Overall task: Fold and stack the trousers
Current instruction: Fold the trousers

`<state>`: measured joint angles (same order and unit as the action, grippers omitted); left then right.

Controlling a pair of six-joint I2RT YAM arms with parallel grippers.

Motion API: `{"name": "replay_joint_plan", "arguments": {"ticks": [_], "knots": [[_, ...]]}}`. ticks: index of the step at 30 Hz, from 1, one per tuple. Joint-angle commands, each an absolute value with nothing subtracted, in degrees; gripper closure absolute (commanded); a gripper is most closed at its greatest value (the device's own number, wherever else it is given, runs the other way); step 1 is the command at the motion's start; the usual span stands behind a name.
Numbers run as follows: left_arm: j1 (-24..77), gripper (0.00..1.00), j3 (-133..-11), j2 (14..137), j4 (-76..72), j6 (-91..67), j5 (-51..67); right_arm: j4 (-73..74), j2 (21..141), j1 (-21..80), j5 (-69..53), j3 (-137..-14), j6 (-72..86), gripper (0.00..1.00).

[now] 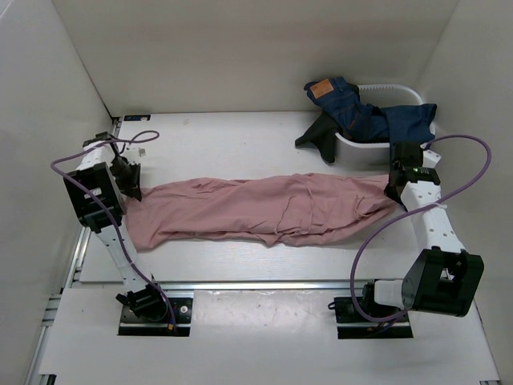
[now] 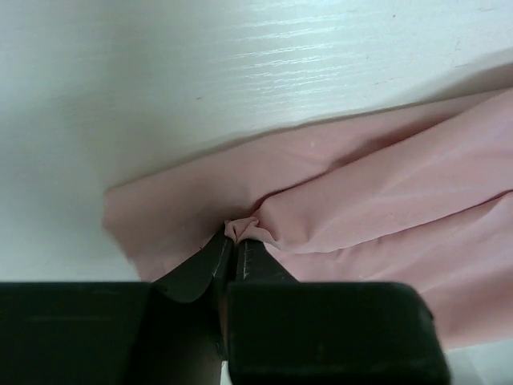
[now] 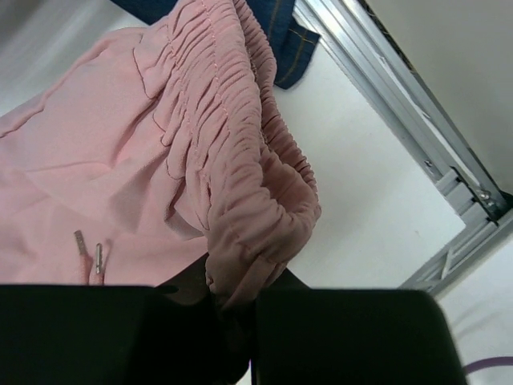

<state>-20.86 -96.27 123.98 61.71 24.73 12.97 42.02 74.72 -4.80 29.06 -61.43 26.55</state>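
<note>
The trousers' waistband should go to the left in the top view, over onto the middle of the legs. My right gripper should carry it there and let it go, so that the outstretched trousers get folded.
The dusty-pink trousers (image 1: 256, 208) lie stretched left to right across the table. My left gripper (image 1: 131, 191) is shut on a pinch of the leg end; the left wrist view shows the fabric (image 2: 337, 200) bunched between the closed fingertips (image 2: 235, 245). My right gripper (image 1: 393, 191) is shut on the gathered waistband (image 3: 240, 160), which drapes over the fingers in the right wrist view. Two metal-tipped drawstring ends (image 3: 90, 257) hang near the waist.
A white basket (image 1: 401, 92) at the back right holds dark blue jeans (image 1: 361, 112), with a black garment (image 1: 321, 136) spilling over its left side. White walls enclose the table. Aluminium rails (image 3: 417, 136) run along the right edge.
</note>
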Motion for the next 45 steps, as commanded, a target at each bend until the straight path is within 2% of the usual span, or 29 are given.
{"name": "replay_joint_plan", "arguments": {"ticks": [1,8,12,13,16,19,20,24,28,31,37,40,44,45], "knots": [[-20.65,0.86,-97.65,114.37,58.8,24.96,8.01,43.51,73.56,-4.66,33.75,-63.46,25.58,1.0],[-19.34,0.86,-98.53,116.88,59.58,24.96,1.94,42.37,73.56,-4.66,37.27,-63.98,23.12,1.0],[-18.54,0.76,-95.36,117.51,59.07,24.26,2.98,41.23,73.56,-4.66,36.56,-65.21,20.84,1.0],[-18.54,0.76,-94.75,117.51,59.06,23.74,3.51,41.22,73.04,-3.79,37.78,-65.82,19.18,1.0],[-18.54,0.76,-95.27,118.74,57.84,22.59,3.52,38.42,71.73,2.7,39.98,-68.46,14.96,1.0],[-18.54,0.76,-96.06,120.93,57.3,22.59,3.52,37.62,72.41,13.33,47.0,-72.32,11.26,1.0],[-18.02,0.76,-96.06,120.94,58.0,22.59,3.52,38.31,74.16,19.71,48.85,-73.64,11.25,1.0],[-18.02,0.76,-94.66,120.94,58.01,23.2,3.52,42.97,80.4,37.67,57.82,-78.57,16.68,1.0],[-18.02,0.75,-93.08,119.89,58.01,23.73,4.31,44.74,87.52,53.48,60.2,-83.4,23.63,1.0],[-18.02,0.75,-93.08,119.88,58.01,23.73,4.31,43.34,94.11,59.39,60.21,-89.37,24.87,1.0],[-18.02,0.75,-92.55,119.88,58.01,24.26,4.83,44.12,108.87,63.54,59.15,-99.22,28.38,1.0],[-18.02,0.75,-92.55,119.88,58.01,24.78,5.44,42.02,112.48,64.68,59.15,-100.72,28.91,1.0],[-18.02,0.75,-93.87,119.36,58.01,24.79,5.98,37.02,115.75,65.74,50.03,-101.34,27.17,1.0],[-18.02,0.73,-93.87,119.36,58.01,24.79,5.98,37.0,116.53,66.26,48.36,-102.3,26.2,0.97]]}}
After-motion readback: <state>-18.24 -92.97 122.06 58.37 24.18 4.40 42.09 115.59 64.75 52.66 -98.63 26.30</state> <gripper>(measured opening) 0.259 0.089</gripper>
